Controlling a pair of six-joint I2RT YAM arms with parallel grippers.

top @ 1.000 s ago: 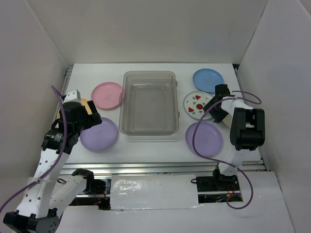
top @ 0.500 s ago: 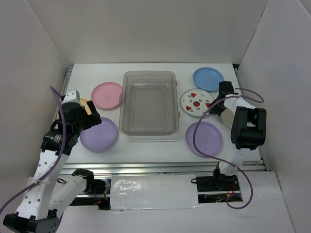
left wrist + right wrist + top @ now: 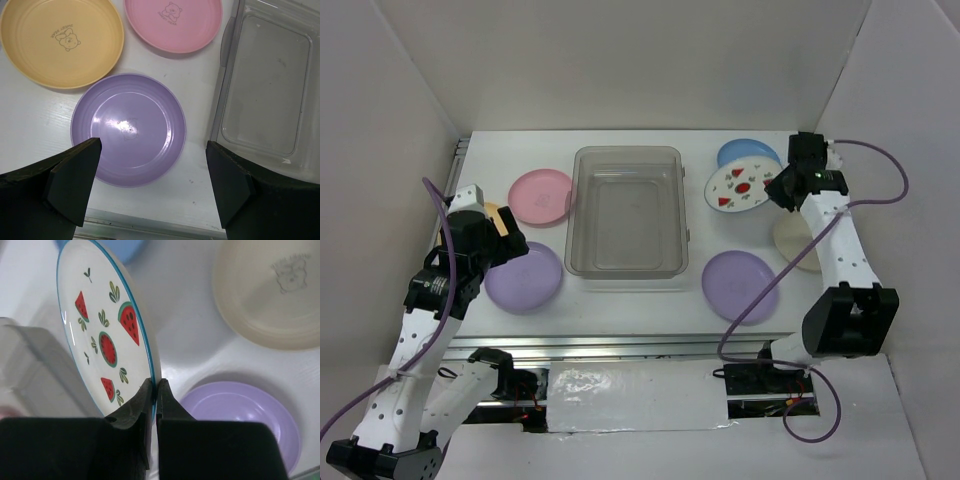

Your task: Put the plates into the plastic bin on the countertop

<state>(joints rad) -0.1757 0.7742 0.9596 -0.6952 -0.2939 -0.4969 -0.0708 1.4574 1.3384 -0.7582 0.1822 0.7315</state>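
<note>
My right gripper is holding the plate. It needs to swing the plate left in the top view next, lower it to the bin's empty bottom below and let it go.
My right gripper (image 3: 155, 385) is shut on the rim of the white watermelon-pattern plate (image 3: 107, 325). It holds that plate (image 3: 740, 187) tilted on edge above the countertop (image 3: 640, 290), just right of the clear plastic bin (image 3: 626, 212). Below it lie a blue plate (image 3: 745, 152), a cream plate (image 3: 798, 243) and a lavender plate (image 3: 740, 285). My left gripper (image 3: 152, 145) hangs open above a second lavender plate (image 3: 129, 127). Beyond that plate lie an orange-yellow plate (image 3: 62, 40) and a pink plate (image 3: 172, 22). The bin holds nothing.
White walls close in the countertop on three sides. A metal rail (image 3: 620, 345) runs along its front edge. The right arm's purple cable (image 3: 880, 195) loops out toward the right wall.
My right gripper shut on the watermelon plate's rim and raised it off the table, tipping it on edge as the arm reached back. The left arm has stayed still.
</note>
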